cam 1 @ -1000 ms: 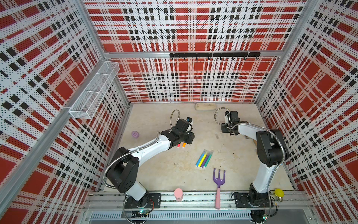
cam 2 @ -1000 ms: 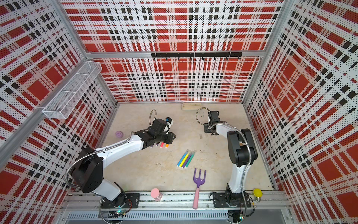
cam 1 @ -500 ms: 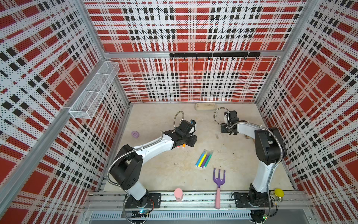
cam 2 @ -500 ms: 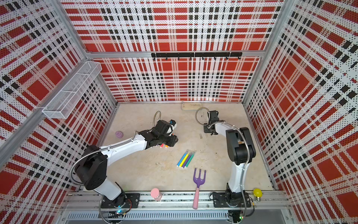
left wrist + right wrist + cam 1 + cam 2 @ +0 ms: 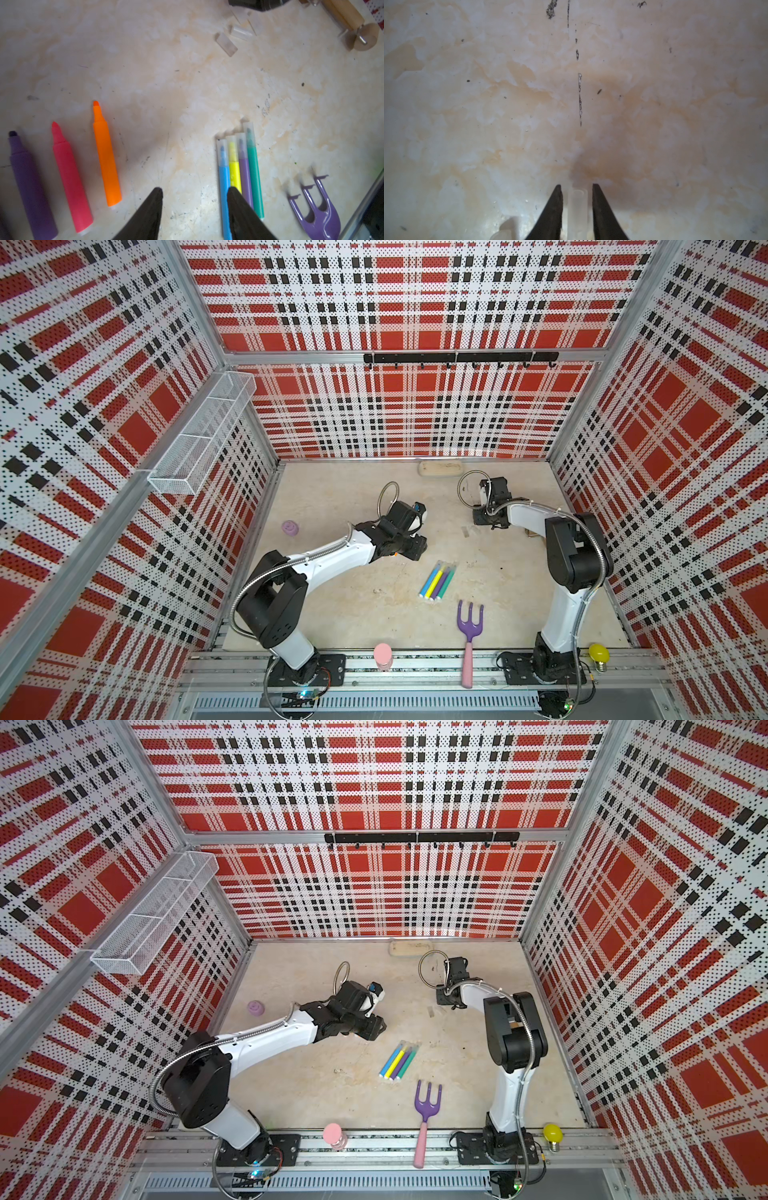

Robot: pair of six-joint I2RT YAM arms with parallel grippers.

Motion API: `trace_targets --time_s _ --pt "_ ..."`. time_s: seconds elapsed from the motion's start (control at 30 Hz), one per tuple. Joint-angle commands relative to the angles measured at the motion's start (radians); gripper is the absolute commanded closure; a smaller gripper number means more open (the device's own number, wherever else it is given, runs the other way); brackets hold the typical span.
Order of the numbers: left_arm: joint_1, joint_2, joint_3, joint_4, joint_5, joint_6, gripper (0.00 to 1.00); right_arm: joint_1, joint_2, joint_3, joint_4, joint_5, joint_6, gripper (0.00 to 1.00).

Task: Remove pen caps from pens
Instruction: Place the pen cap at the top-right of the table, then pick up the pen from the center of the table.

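Observation:
The left gripper comes down and back onto the blue pen's body (image 5: 428,585) (image 5: 225,200) next, since that capped pen lies below the gripper's open fingers and nearer my base.
In the left wrist view, three uncapped pens lie side by side: purple (image 5: 31,187), pink-red (image 5: 70,182) and orange (image 5: 106,158). Several capped pens (image 5: 436,580) lie in a row: blue (image 5: 224,176), yellow (image 5: 234,166), purple (image 5: 245,172), teal (image 5: 254,170). My left gripper (image 5: 195,189) hovers between the two groups, open and empty. Loose clear pen caps (image 5: 226,44) lie near my right gripper (image 5: 484,522). In the right wrist view another clear cap (image 5: 578,207) sits between the right gripper's (image 5: 576,185) parted fingers, with a gap on both sides.
A purple garden fork (image 5: 469,626) with a pink handle lies at the front. Along the front rail stand a pink cylinder (image 5: 382,655) and a yellow bulb (image 5: 598,655). A wooden block (image 5: 439,468) lies at the back, a small purple piece (image 5: 290,527) at the left, and a wooden roller (image 5: 349,22) beside the right arm.
My left arm has swung right and forward, now covering the uncapped pens in both top views. My right gripper's jaws have parted from shut around the clear cap.

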Motion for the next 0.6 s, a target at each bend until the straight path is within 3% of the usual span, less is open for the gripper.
trace_targets --time_s 0.0,0.57 --pt "-0.062 0.060 0.013 -0.090 -0.021 0.037 0.46 0.008 -0.046 0.007 0.026 -0.005 -0.012 0.72" --pt "-0.144 0.180 0.029 -0.118 -0.033 0.017 0.49 0.034 -0.134 -0.031 0.046 0.007 -0.017 0.72"
